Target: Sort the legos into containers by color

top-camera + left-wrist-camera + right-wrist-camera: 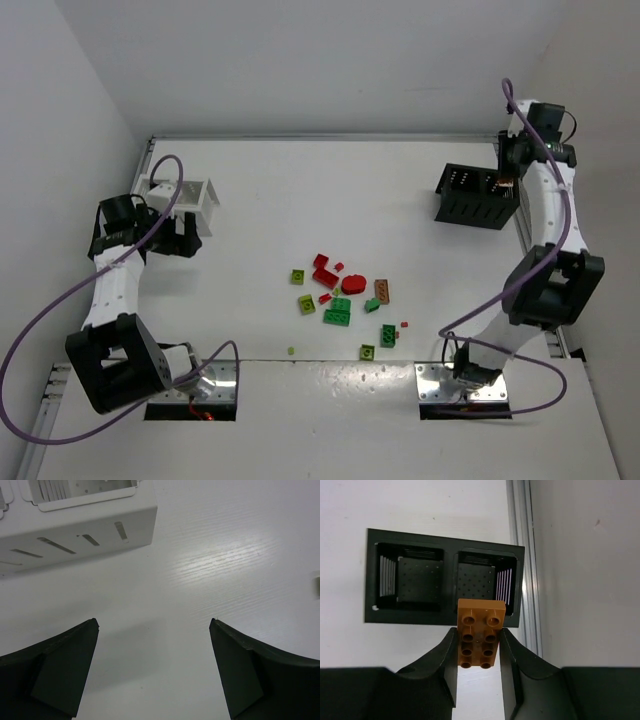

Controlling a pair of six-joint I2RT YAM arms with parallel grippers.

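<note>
My right gripper brings the orange-tan brick [480, 632] down outward over the section of the black bin beside the bar next.
My right gripper [478, 635] is shut on an orange-tan brick [480, 632], studs facing the camera, held above the near rim of the black bin [445, 582]; both its compartments look empty. In the top view the right gripper [507, 172] hovers over the black bin [478, 195] at the far right. My left gripper [154, 625] is open and empty just in front of the white slatted bin [75, 530], which sits far left in the top view [185, 200]. The legos [345, 295], red, green, yellow-green and one orange-tan, lie scattered mid-table, with a flat round red piece [353, 286].
A metal rail [522, 565] runs along the table's right edge beside the black bin, with the wall just beyond. A tiny yellow-green bit [291, 350] lies near the front seam. Purple cables loop off both arms.
</note>
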